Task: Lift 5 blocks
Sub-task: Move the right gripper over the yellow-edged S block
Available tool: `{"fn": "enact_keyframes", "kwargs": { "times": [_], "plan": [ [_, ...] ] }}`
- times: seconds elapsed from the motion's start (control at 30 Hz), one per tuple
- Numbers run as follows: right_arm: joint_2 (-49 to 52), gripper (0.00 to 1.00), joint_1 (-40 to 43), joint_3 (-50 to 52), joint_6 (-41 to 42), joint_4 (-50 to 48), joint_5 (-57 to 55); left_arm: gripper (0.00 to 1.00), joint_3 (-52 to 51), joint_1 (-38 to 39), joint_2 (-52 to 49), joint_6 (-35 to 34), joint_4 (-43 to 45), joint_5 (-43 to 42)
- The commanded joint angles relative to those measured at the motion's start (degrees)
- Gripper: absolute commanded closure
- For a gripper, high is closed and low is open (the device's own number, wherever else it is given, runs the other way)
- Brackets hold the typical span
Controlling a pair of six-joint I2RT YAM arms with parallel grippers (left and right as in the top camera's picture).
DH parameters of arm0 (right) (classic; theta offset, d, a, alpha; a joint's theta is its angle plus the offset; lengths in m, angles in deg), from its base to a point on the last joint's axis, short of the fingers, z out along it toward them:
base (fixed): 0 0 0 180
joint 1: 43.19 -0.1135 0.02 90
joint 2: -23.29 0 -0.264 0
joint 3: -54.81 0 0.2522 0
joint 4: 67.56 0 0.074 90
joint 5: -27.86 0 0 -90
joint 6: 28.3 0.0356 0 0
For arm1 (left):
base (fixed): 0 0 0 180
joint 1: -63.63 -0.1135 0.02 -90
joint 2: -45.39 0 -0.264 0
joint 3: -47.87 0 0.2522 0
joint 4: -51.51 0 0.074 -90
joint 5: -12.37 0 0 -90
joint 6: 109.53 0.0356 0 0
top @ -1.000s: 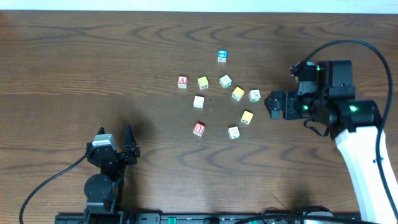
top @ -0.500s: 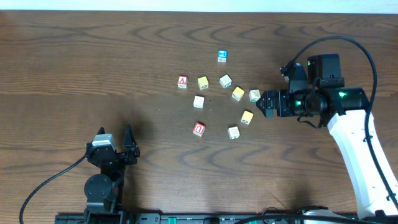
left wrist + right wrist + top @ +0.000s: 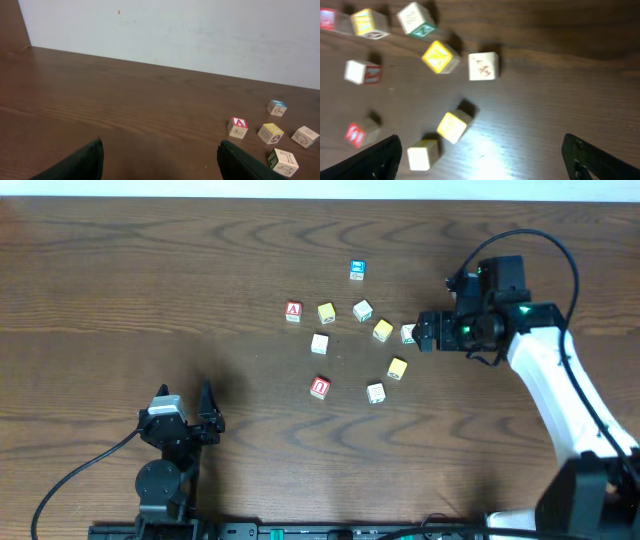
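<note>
My right gripper should go down and left in the overhead view next, around the nearest cream block, well below its open fingers.
The blocks lie in a loose cluster at mid-table. Among them are a red-faced block with a white U, yellow blocks, and cream blocks. My right gripper hovers open at the cluster's right edge, just beside the rightmost cream block, with nothing between its fingers. My left gripper rests open and empty at the front left, far from the blocks.
A red "A" cube and a blue-faced cube sit at the cluster's far side, with another yellow cube, a cream-and-green cube and a cream cube. The right arm's cable loops above its wrist.
My right arm has swung left and toward the far side, bringing its open gripper up to the rightmost cream block. The left arm and all the blocks have stayed still.
</note>
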Motion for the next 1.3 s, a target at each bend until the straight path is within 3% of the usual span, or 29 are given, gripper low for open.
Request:
{"fn": "enact_keyframes", "kwargs": {
  "times": [0.0, 0.13, 0.3, 0.63, 0.9, 1.27],
  "plan": [
    [2.51, 0.01, -1.92, -2.6, 0.92, -1.09, -3.56, 0.27, -0.9, -0.24, 0.0, -0.48, -2.51, 1.36],
    [6.91, 0.01, -4.87, -3.72, -1.84, -2.71, -5.84, 0.27, -0.9, -0.24, 0.0, -0.48, -2.51, 1.36],
    [13.11, 0.2, -8.74, -4.74, -3.87, -3.58, -9.6, 0.27, -0.9, -0.24, 0.0, -0.48, -2.51, 1.36],
    [16.81, 0.2, -10.32, -4.76, -3.82, -8.68, -13.57, 0.27, -0.9, -0.24, 0.0, -0.48, -2.51, 1.36],
    [16.83, 0.39, -10.32, -4.68, -3.8, -9.27, -17.4, 0.27, -0.9, -0.24, 0.0, -0.48, -2.51, 1.36],
    [17.51, 0.38, -10.32, -4.61, -3.54, -12.48, -17.64, 0.27, -0.9, -0.24, 0.0, -0.48, -2.51, 1.36]
  ]
}}
